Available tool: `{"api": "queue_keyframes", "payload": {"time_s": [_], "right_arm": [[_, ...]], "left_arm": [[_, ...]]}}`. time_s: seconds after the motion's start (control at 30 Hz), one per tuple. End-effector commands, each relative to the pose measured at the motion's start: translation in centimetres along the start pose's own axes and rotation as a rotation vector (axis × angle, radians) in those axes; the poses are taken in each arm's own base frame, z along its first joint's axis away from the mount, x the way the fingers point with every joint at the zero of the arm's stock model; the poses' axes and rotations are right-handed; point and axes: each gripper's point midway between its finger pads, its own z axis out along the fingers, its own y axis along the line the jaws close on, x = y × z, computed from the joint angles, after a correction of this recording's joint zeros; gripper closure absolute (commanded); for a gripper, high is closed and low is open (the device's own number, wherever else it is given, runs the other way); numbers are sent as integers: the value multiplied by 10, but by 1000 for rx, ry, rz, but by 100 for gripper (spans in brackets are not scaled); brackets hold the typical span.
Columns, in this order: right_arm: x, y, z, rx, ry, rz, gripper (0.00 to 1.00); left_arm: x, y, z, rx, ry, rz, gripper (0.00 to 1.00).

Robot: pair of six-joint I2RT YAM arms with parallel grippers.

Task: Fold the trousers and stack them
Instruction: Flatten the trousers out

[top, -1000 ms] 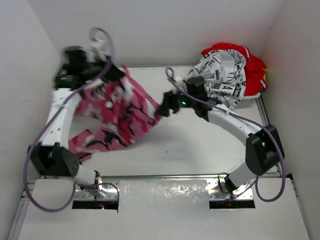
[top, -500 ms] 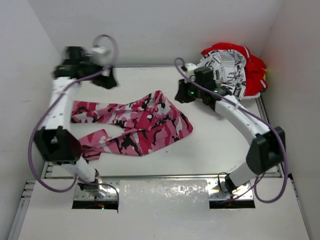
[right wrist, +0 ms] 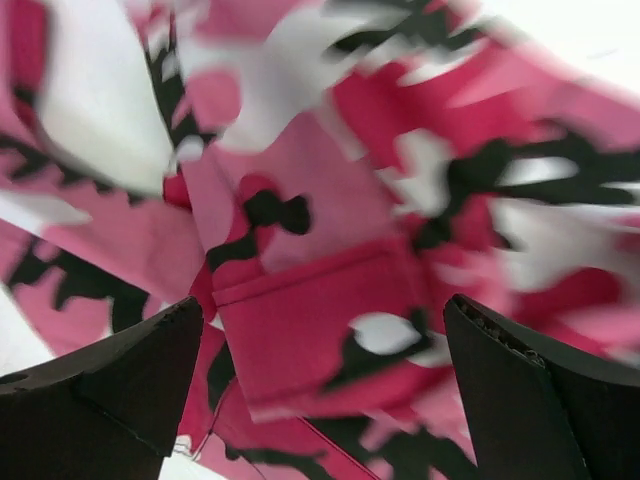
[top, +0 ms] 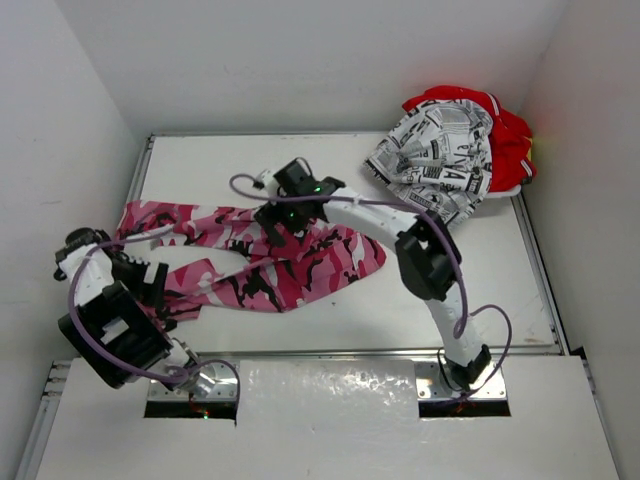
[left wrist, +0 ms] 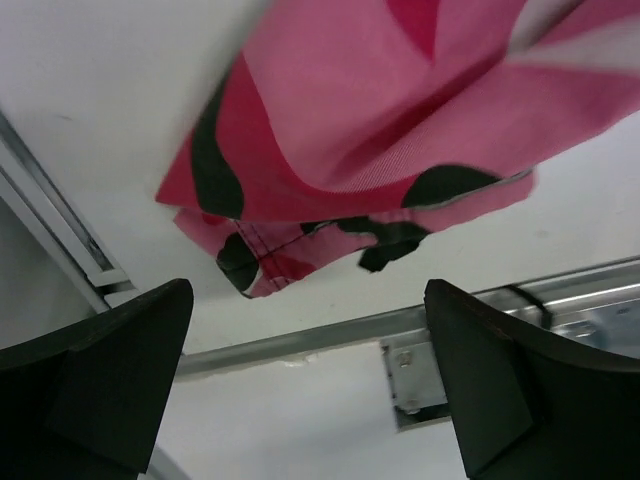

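Observation:
My right gripper lowers onto the crimson pocket panel's folded edge (right wrist: 312, 325) next, because that panel lies right below the gap between its open fingers.
The pink, white, black and crimson camouflage trousers (top: 300, 255) lie spread and rumpled across the table, legs pointing left. My left gripper (top: 150, 278) sits low by the leg ends, open. In the left wrist view a leg cuff (left wrist: 330, 140) lies just beyond the empty gap of the left gripper (left wrist: 310, 390). My right gripper (top: 272, 228) hovers over the trousers' middle. It is open above a crimson pocket panel (right wrist: 320, 310), with nothing between the fingers of the right gripper (right wrist: 320, 390). The newsprint-patterned trousers (top: 440, 160) lie heaped on the red trousers (top: 512, 140) at the back right.
White walls close in on the table on the left, back and right. A metal rail (top: 330, 352) runs along the near edge, and it also shows under the left gripper as a rail (left wrist: 330, 335). Purple cables loop off both arms.
Both grippers let go of the camouflage trousers, which dropped flat onto the table. The left arm swung down to the near left; the right arm moved left over the cloth.

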Motion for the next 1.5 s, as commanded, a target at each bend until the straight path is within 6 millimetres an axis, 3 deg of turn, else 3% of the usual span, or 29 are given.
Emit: {"api": "queue_keyframes", "payload": {"time_s": [0.0, 0.03, 0.07, 0.1, 0.23, 0.33, 0.37, 0.4, 0.43, 0.5, 0.53, 0.57, 0.6, 0.63, 0.7, 0.73, 0.77, 0.8, 0.83, 0.87, 0.9, 0.93, 1.0, 1.03, 1.13, 1.2, 1.3, 1.43, 1.47], "right_arm": [[36, 5, 18, 44, 143, -115, 1], [48, 0, 22, 78, 183, -120, 1], [61, -6, 30, 103, 226, -158, 1], [70, -10, 33, 126, 253, -170, 1], [84, -23, 38, 187, 296, -199, 9], [81, -25, 42, 212, 292, -179, 53], [72, -26, 38, 223, 271, -175, 82], [66, -28, 33, 233, 261, -175, 95], [59, -29, 27, 243, 245, -178, 100], [40, -30, 11, 254, 203, -179, 100], [19, -34, -11, 266, 146, -168, 100], [6, -35, -24, 270, 108, -166, 100], [-6, -38, -39, 273, 73, -166, 100], [-30, -42, -72, 287, -6, -169, 100], [-47, -45, -106, 295, -74, -171, 100], [-61, -53, -141, 321, -138, -165, 100], [-66, -59, -159, 336, -165, -156, 100], [-67, -73, -179, 368, -186, -132, 100], [-73, -75, -211, 387, -241, -123, 100], [-75, -79, -229, 404, -267, -112, 100], [-76, -86, -247, 426, -291, -110, 100], [-83, -82, -278, 444, -351, -127, 100], [-92, -70, -303, 419, -407, -187, 100], [-102, -59, -330, 397, -473, -209, 100], [-126, -26, -376, 297, -625, -283, 100], [-137, -11, -401, 258, -702, -313, 100], [-146, -3, -417, 236, -754, -330, 100], [-165, -8, -397, 223, -753, -318, 100], [-172, -16, -368, 207, -717, -299, 100]], "left_arm": [[-1, 41, 5, -193, 22, 216, 0], [6, 41, 16, -208, 50, 210, 0], [-11, 55, 24, -284, 27, 239, 0], [-10, 59, 29, -327, 54, 224, 0], [-21, 39, 59, -309, 54, 270, 0], [-18, 32, 71, -294, 70, 259, 4], [-14, 29, 76, -272, 91, 248, 16], [-11, 28, 78, -260, 100, 247, 24], [-8, 25, 80, -246, 111, 246, 35], [-7, 23, 80, -236, 109, 253, 72], [-9, 25, 79, -245, 102, 248, 90], [-13, 27, 75, -263, 93, 236, 100], [-22, 33, 68, -285, 69, 231, 100], [-28, 35, 61, -301, 51, 227, 100], [-60, 50, 35, -366, -38, 190, 100], [-70, 54, 22, -384, -66, 176, 100], [-96, 64, -1, -424, -137, 162, 100], [-104, 64, -14, -431, -155, 157, 100], [-120, 58, -25, -403, -218, 164, 100], [-143, 61, -51, -420, -292, 177, 100], [-149, 53, -63, -394, -313, 187, 100], [-157, 47, -73, -373, -344, 203, 100], [-180, 28, -104, -313, -442, 247, 100], [-195, 17, -123, -281, -513, 282, 100], [-206, -12, -158, -203, -598, 348, 100], [-202, -26, -170, -171, -606, 375, 100], [-203, -34, -191, -175, -624, 407, 100], [-203, -37, -197, -167, -627, 401, 100], [-202, -37, -193, -149, -615, 389, 100]]}}
